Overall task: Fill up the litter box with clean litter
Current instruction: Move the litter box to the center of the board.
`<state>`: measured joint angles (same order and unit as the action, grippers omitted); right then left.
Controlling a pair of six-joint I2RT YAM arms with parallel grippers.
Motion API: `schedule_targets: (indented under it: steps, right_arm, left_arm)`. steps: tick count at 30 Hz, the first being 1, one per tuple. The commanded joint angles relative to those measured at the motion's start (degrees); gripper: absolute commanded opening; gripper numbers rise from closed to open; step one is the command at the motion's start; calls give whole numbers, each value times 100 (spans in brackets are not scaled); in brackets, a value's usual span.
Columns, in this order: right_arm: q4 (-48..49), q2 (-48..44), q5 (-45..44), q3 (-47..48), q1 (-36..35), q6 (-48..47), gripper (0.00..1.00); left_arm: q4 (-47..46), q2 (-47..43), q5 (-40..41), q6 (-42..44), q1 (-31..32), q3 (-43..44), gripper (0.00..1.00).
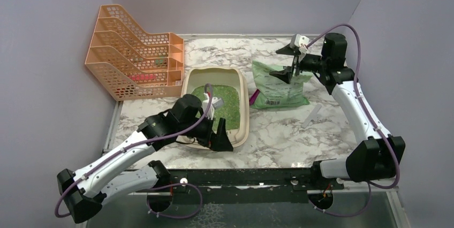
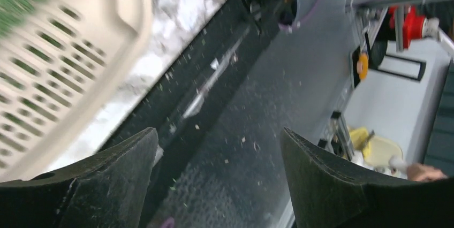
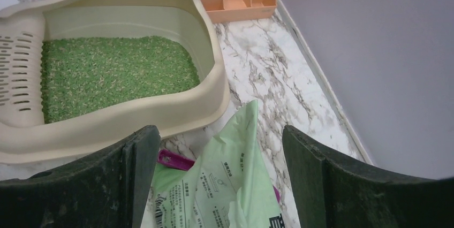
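Observation:
The green litter bag's raised fold point(image 1: 275, 68) point(image 3: 247, 169) is below my right gripper. I should next lower the open fingers astride it, since that fold stands up between them.
The beige litter box point(image 1: 242, 111) lies mid-table with a layer of green clean litter point(image 1: 229, 103) covering its floor, which the right wrist view shows as litter point(image 3: 112, 73) inside the rim point(image 3: 160, 115). My left gripper point(image 1: 214, 116) hovers open over the box's near end; its blurred wrist view shows the slotted lip point(image 2: 48, 67) and nothing between the fingers of the gripper point(image 2: 219, 147). The green litter bag point(image 1: 278, 89) stands upright to the right of the box. My right gripper point(image 1: 285, 62) hangs open above the bag point(image 3: 230, 180), apart from it.
An orange mesh file rack point(image 1: 136, 57) stands at the back left. A magenta scoop point(image 1: 254, 97) pokes out from under the bag's left side, next to the box. A small white strip point(image 1: 311, 115) lies right of the bag. Grey walls enclose the table.

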<state>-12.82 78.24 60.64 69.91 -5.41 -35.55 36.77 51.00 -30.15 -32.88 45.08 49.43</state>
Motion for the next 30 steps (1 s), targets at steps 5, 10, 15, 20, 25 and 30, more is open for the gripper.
schedule_targets:
  steps: [5, 10, 15, 20, 25, 30]
  right_arm:
    - [258, -340, -702, -282, -30, 206, 89]
    - [326, -498, -980, -399, -30, 202, 89]
    - [364, -567, -1223, -477, -30, 164, 89]
    - [297, -565, -1450, -463, -30, 56, 89]
    - [72, -520, -1571, -361, -28, -145, 90]
    - [-7, -498, -1669, -338, -30, -254, 91]
  left_arm:
    - [326, 149, 917, -1155, 1444, -598, 83]
    - [386, 447, 1955, -1227, 1860, -771, 83]
    - [69, 789, 2809, -1246, 1907, -908, 83]
    - [-299, 1072, 3931, -1053, 1900, -973, 85]
    - [-670, 1603, 4111, -502, 1618, -846, 85]
    - [-959, 1760, 3705, 363, 558, -648, 85]
